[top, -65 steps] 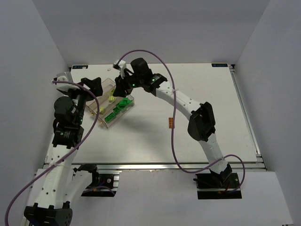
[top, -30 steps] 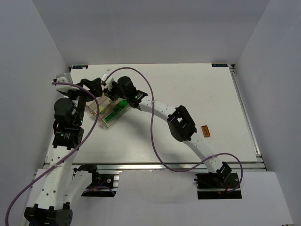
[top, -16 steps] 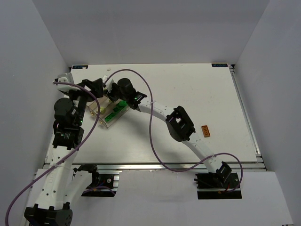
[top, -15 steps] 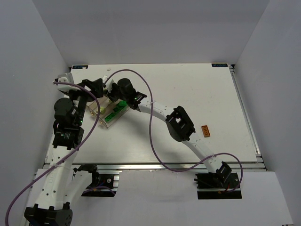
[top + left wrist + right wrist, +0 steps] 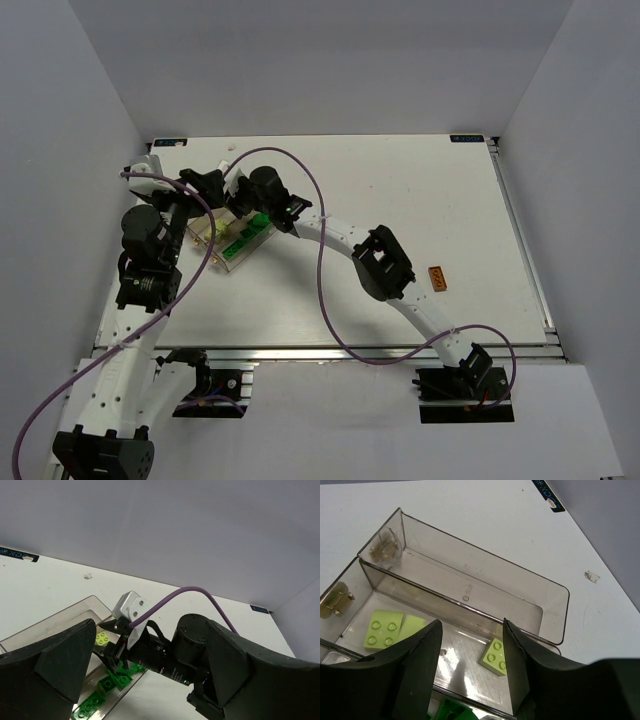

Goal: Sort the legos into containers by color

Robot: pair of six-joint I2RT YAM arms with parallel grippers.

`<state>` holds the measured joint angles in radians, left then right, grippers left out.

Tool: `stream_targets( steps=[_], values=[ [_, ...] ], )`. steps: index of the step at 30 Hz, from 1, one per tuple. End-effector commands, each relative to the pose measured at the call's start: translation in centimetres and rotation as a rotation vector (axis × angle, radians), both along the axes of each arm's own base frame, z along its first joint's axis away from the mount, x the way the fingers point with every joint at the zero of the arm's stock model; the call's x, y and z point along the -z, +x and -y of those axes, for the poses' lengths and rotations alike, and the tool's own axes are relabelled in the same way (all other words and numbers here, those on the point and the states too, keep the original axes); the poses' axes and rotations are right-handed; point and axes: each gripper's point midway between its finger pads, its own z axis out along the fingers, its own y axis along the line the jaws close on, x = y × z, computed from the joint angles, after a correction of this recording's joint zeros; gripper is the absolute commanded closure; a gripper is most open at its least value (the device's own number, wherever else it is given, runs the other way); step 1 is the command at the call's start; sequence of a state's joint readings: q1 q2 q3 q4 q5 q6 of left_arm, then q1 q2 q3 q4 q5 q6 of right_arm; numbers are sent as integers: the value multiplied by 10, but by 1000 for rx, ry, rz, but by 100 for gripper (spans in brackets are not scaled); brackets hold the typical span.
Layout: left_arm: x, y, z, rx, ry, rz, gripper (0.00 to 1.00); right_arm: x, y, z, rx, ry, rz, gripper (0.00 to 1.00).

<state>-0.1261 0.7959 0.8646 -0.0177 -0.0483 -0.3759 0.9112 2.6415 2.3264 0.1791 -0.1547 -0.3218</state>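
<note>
Next, my left gripper needs to swing to the table's middle, fingers tipping down, and move down, since that lies below it and to its right in the top view.
The clear tray (image 5: 228, 240) lies at the far left of the table. In the right wrist view its far compartment (image 5: 485, 580) holds nothing, the middle one holds lime bricks (image 5: 383, 626) (image 5: 495, 656), and the near one holds green bricks (image 5: 451, 712). My right gripper (image 5: 471, 625) is open and empty, low over the middle compartment; it also shows in the top view (image 5: 233, 195). My left gripper (image 5: 150, 625) is open and empty beside the tray's far end (image 5: 207, 185), looking at the right wrist. An orange brick (image 5: 437, 279) lies alone on the table at the right.
The right arm (image 5: 385, 265) stretches across the middle of the table, with its purple cable (image 5: 325, 280) looping over it. In the left wrist view the right wrist (image 5: 170, 655) fills the space between my left fingers (image 5: 50, 665). Grey walls enclose the table.
The right arm swung left and lower, bringing its gripper over the tray; it has barely moved in the last half second. The left arm shifted slightly right towards the tray.
</note>
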Motion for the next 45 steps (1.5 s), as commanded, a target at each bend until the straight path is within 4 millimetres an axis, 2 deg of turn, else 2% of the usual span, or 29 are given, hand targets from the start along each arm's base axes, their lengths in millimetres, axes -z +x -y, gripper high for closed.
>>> stream_targets(
  steps=[1,4,6,7,10,11,12,13,14,15,16,17,18,19,20,21,22,23,24,25,27,29,30,35,38,41,42,43,45],
  values=[
    [-3,-1,2,10,-9,11,2,-26,3,0,15,42,35,42],
    [0,0,3,18,-11,5,2,-38,-1,4,15,40,14,40],
    [4,2,7,38,-12,-7,2,-58,-5,8,13,45,7,37],
    [4,2,8,45,-15,-8,2,-56,-7,14,16,21,-27,31],
    [3,6,15,78,-20,2,2,-91,-17,37,16,7,-93,11],
    [6,8,17,87,-22,-6,2,-81,-21,46,22,-20,-141,11],
    [7,9,19,99,-22,-9,2,-83,-18,61,24,-24,-187,11],
    [9,10,21,110,-24,-13,2,-104,-25,78,32,-3,-244,11],
    [13,12,23,120,-25,-22,2,-78,-35,93,24,-44,-332,11],
    [12,13,25,128,-26,-18,2,-77,-27,118,54,-40,-377,11],
    [14,13,29,150,-33,-24,2,-107,-35,137,57,8,-389,11],
    [15,14,31,161,-35,-23,2,-105,-38,154,69,12,-417,10],
    [14,15,34,173,-38,-13,2,-71,-40,188,111,-25,-496,11],
    [16,14,40,203,-44,-18,2,-102,-49,210,122,20,-465,11],
    [17,14,44,222,-51,-19,2,-75,-60,232,148,-12,-508,11],
    [19,15,49,242,-55,-23,3,-78,-56,258,191,-1,-496,11],
    [21,15,55,267,-58,-27,4,-110,-67,278,203,40,-433,11],
    [22,14,63,298,-62,-33,5,-114,-71,294,221,36,-392,11],
    [26,15,68,315,-64,-47,7,-100,-78,316,256,16,-398,11],
    [32,17,74,335,-70,-68,9,-130,-93,331,256,58,-322,11],
    [37,16,92,397,-75,-94,12,-147,-116,359,280,85,-231,11],
    [49,17,108,448,-82,-138,13,-157,-133,369,267,119,-186,11],
    [55,16,115,464,-78,-157,13,-173,-147,378,253,149,-134,11],
    [105,11,164,538,-4,-303,13,-168,-189,388,170,169,-127,11],
    [127,8,183,562,3,-378,14,-175,-202,391,148,163,-152,18],
    [137,7,197,567,-3,-408,14,-161,-208,390,126,139,-195,38],
    [148,10,199,547,8,-435,14,-156,-208,389,125,134,-206,52],
    [148,12,204,543,15,-439,14,-153,-207,389,129,132,-212,60],
    [169,10,220,554,54,-499,16,-145,-203,392,161,125,-235,73]
  ],
)
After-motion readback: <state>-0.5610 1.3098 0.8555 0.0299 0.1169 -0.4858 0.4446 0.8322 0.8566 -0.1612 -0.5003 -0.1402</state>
